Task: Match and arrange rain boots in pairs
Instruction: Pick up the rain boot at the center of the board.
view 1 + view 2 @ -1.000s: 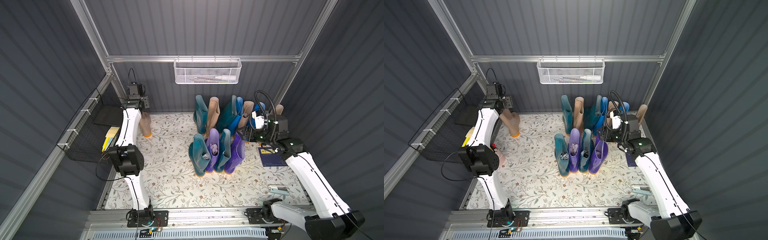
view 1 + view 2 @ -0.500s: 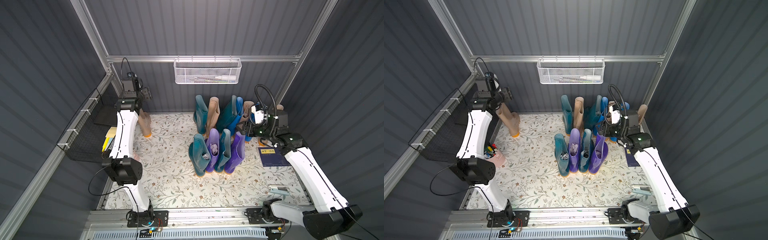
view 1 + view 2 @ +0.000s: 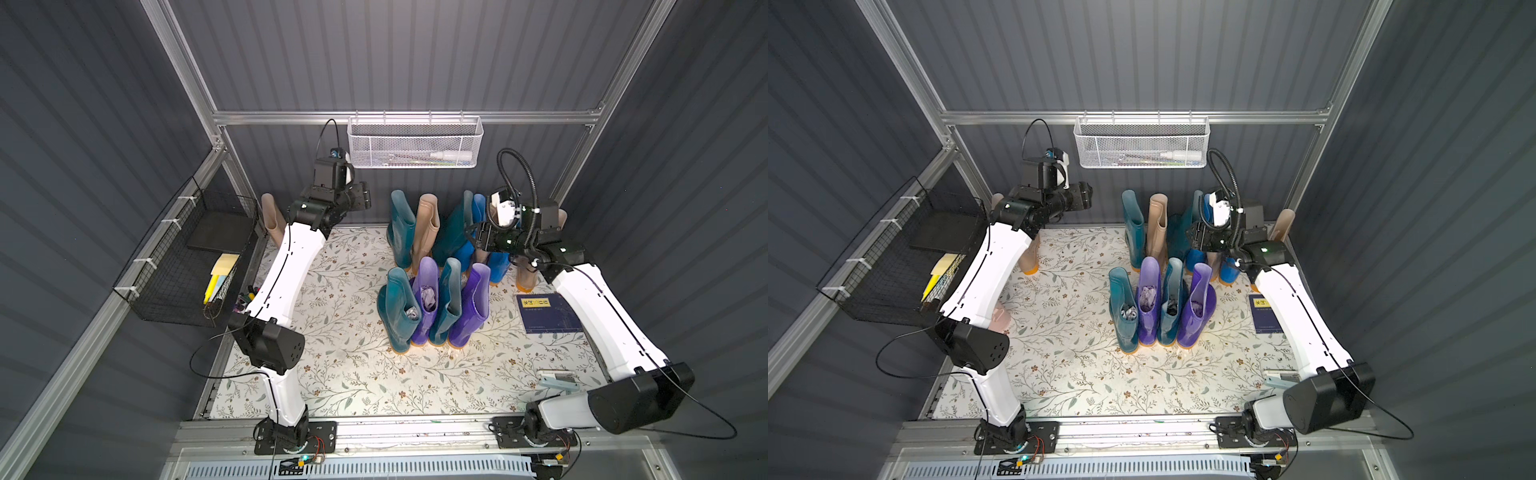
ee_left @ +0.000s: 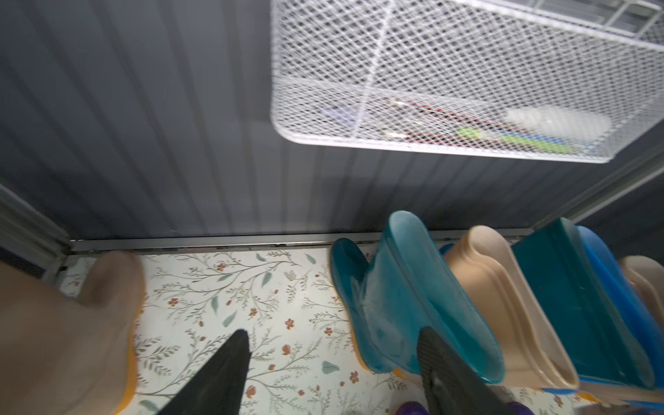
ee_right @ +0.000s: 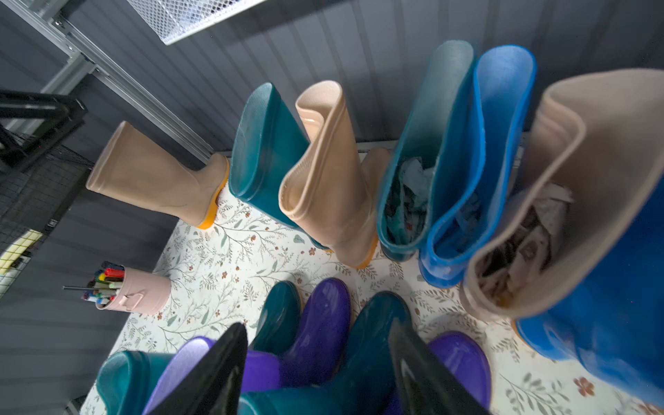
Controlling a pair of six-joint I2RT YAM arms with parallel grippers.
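Observation:
Next I need to move my left gripper past the nearest back-row teal boot and down onto the beige boot's top rim [image 3: 435, 210] [image 4: 541, 325], as that boot stands between mismatched teal ones.
Rain boots stand on the floral mat. The front row in both top views reads teal [image 3: 399, 307], purple [image 3: 428, 299], teal [image 3: 449, 299], purple [image 3: 471, 307]. Behind it stand a teal boot [image 3: 401, 224], a beige one [image 3: 426, 224], another teal [image 3: 455, 232] and bright blue ones [image 5: 481, 151]. A lone beige boot [image 3: 1027, 257] stands at the back left. My left gripper [image 4: 333, 334] hangs open and empty above the mat between that boot and the back row. My right gripper [image 5: 318, 327] is open above the front row's toes, holding nothing.
A white mesh basket [image 3: 413, 143] hangs on the back wall above the boots. A black wire basket [image 3: 187, 257] lines the left wall, with a pink pen cup [image 5: 140, 291] below it. A dark blue book [image 3: 544, 311] lies at the right.
My left arm has swung away from the lone beige boot toward the middle, gripper now pointing right. My right gripper has shifted slightly left over the boots and its jaws have narrowed a little.

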